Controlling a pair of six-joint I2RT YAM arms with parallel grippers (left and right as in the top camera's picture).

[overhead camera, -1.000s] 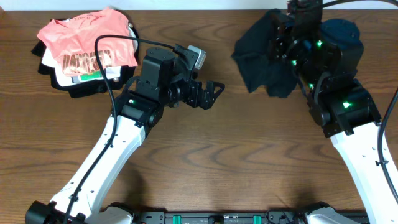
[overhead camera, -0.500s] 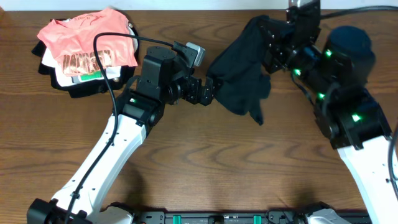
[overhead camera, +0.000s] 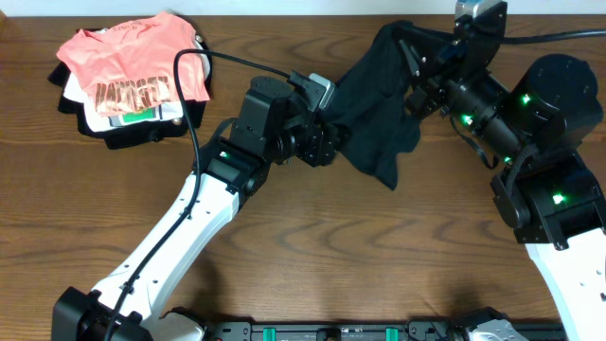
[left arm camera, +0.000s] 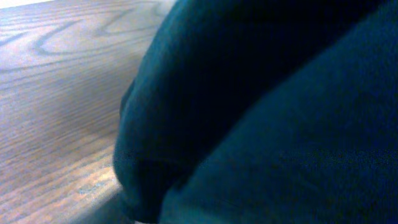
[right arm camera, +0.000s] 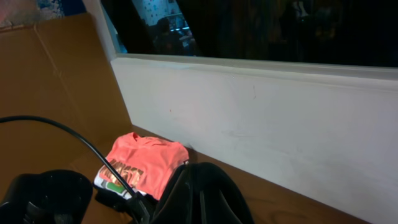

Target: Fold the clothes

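My right gripper will next move down to the right in the overhead view and stretch the bunched garment. It will then release the garment's end over the bare tabletop below.
A black garment (overhead camera: 374, 114) hangs bunched above the back middle of the table, and my right gripper (overhead camera: 409, 52) is shut on its upper end. Its own fingers are buried in the dark cloth (right arm camera: 199, 196) in the right wrist view. My left gripper (overhead camera: 327, 133) is pressed into the garment's left edge. In the left wrist view the dark cloth (left arm camera: 280, 112) fills nearly everything and hides the fingers, so I cannot tell how wide they stand. A pile of folded clothes (overhead camera: 133, 80) with a coral shirt (right arm camera: 146, 162) on top lies at the back left.
The brown wooden table (overhead camera: 379, 246) runs under both arms. The left arm's black cable (overhead camera: 237, 64) loops over the space between the pile and the garment. A white wall board (right arm camera: 261, 118) stands behind the table's far edge.
The right arm swung the black garment leftward toward the middle. The left gripper moved right until it reached the garment's edge, and the cloth now covers its fingers.
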